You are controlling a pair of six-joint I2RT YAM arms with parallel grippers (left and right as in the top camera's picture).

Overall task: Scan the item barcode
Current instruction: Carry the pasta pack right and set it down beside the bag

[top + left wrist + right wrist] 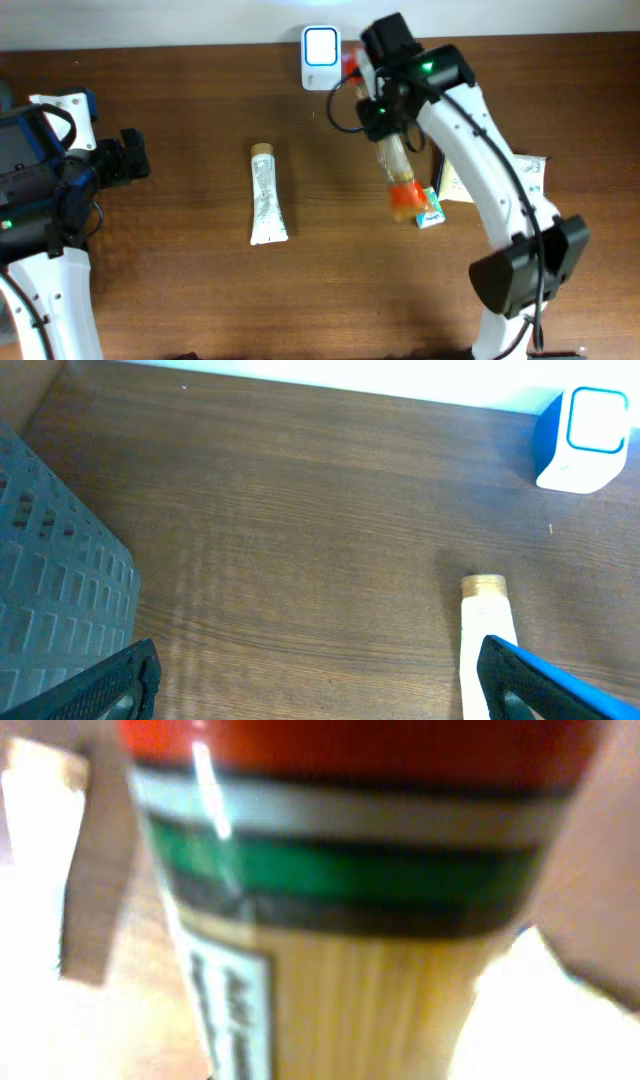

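Observation:
The pack point(397, 172) should be let go clear of the scanner, so my right gripper will go down and to the right in the overhead view next, beside the white packets.
My right gripper point(385, 128) is shut on the item, a long yellowish pack point(397, 172) with an orange end. The pack hangs tilted above the table, its orange end toward the front, just right of the white scanner point(320, 55) with its blue-lit window. The right wrist view is filled by a blur of that pack point(340, 920): red, white, green and black bands over a yellow body with a printed label; my own fingers do not show there. My left gripper point(130, 160) stands open at the far left, with bare wood between its fingers point(540, 680).
A white tube point(266, 196) with a tan cap lies mid-table, its cap end point(487, 610) toward the back, well to the right of my left gripper. A small green-and-white box point(430, 214) and white packets point(528, 176) lie at the right. A grey perforated crate point(50, 590) stands at the left.

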